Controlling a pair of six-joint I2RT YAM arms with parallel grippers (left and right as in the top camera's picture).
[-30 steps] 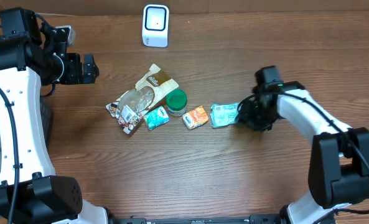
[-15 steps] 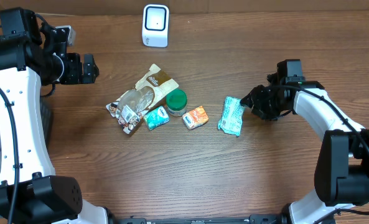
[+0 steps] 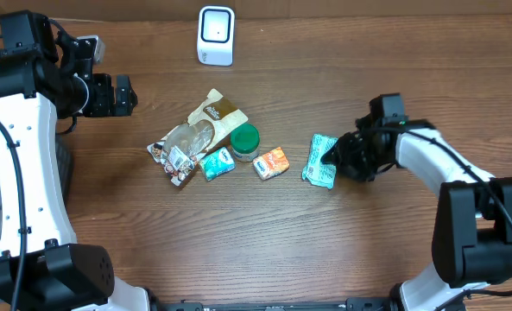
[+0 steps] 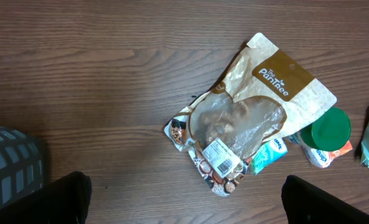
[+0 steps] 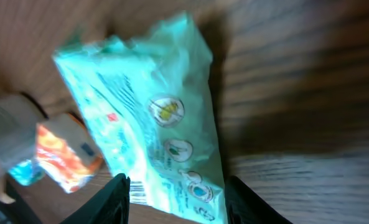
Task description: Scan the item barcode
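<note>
My right gripper must first stay low and bring its fingers together on the packet's lower edge to get the mint-green packet (image 3: 321,161).
A mint-green packet (image 3: 321,161) lies on the wooden table, right of the item pile. In the right wrist view the packet (image 5: 147,124) fills the frame, a barcode showing at its lower left edge. My right gripper (image 3: 335,158) is at the packet's right side. Its jaws (image 5: 179,202) straddle the packet's end, still open and not yet gripping it. The white scanner (image 3: 216,34) stands at the back centre. My left gripper (image 3: 126,93) hovers at the far left, wide open and empty (image 4: 184,199).
A brown snack pouch (image 3: 202,130), a green-lidded jar (image 3: 245,138), a small teal packet (image 3: 217,162) and an orange packet (image 3: 272,162) cluster at mid-table. The left wrist view looks down on the pouch (image 4: 252,118) and the green lid (image 4: 330,129).
The mint-green packet turned from lying sideways to lengthwise and shifted slightly right. My right gripper let go, drew back right, then returned to the packet's edge. The left arm stayed still.
</note>
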